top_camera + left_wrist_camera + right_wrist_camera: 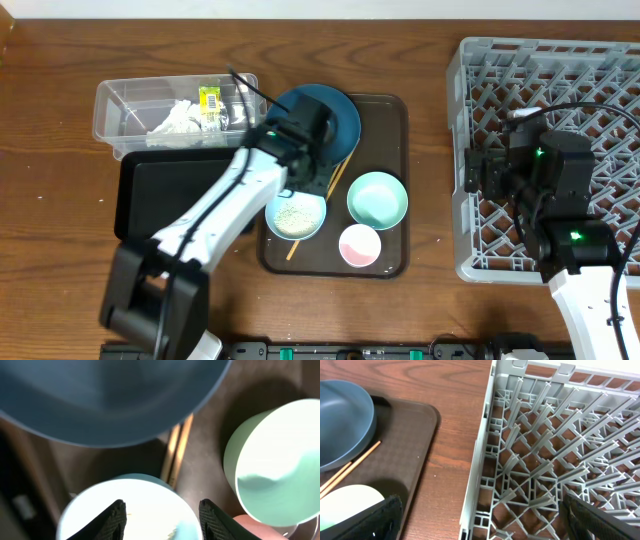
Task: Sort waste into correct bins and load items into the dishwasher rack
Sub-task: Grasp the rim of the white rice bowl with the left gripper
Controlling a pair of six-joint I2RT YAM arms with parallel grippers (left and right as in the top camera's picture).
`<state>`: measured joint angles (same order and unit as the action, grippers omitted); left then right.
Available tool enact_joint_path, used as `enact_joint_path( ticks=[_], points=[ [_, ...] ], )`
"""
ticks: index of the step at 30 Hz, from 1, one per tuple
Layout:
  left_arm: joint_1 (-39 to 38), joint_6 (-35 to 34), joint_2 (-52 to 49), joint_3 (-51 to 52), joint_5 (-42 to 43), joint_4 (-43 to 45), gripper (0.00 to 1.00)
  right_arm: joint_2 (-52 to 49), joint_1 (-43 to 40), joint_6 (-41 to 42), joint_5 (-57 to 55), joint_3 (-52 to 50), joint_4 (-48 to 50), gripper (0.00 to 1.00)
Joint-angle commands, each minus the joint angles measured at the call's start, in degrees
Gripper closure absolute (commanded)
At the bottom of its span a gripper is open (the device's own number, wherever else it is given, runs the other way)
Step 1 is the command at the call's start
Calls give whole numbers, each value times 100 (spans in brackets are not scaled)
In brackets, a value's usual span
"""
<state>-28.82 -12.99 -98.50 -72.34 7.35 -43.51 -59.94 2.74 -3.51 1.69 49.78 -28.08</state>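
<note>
My left gripper needs to go down next and move toward the mint bowl [377,199], onto the light blue bowl's rim on that side, because the bare brown serving tray leaves room for a finger there.
The clear tub [115,105] holds the yellow-green wrapper [210,103] and white tissue [172,122]. The black tray [160,195] lies in front of it. On the brown serving tray [395,110] are the dark blue dish [340,115], a light blue bowl of rice [296,216], a mint bowl [377,199], a pink bowl [359,245] and chopsticks [336,178]. My left gripper [162,520] is open just above the light blue bowl [150,505], with the chopsticks [177,450] and blue dish [110,395] ahead. My right gripper [485,520] is open and empty, straddling the left wall of the grey rack [545,460].
The grey rack [480,70] fills the right side of the table. The mint bowl [280,460] stands close to the right of my left gripper, and the pink bowl [255,527] is at its right finger. The brown tray's edge [420,425] lies left of the rack.
</note>
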Motion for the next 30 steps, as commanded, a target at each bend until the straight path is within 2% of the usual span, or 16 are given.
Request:
enact_joint_path(
  ticks=[1,22,27,30],
  points=[
    [-155,-634,-313,26,-2,-48,50,35,-31,94,31,116,-2,1],
    [-503,-776,-599,304,-9,-79,52,35,-31,94,31,118,-2,1],
    [-501,-793,-599,398,-31,-57,63,35,-31,94,31,116,-2,1],
    [-501,-793,-599,398,-33,-28,76,35,-31,94,31,116,-2,1]
  ],
)
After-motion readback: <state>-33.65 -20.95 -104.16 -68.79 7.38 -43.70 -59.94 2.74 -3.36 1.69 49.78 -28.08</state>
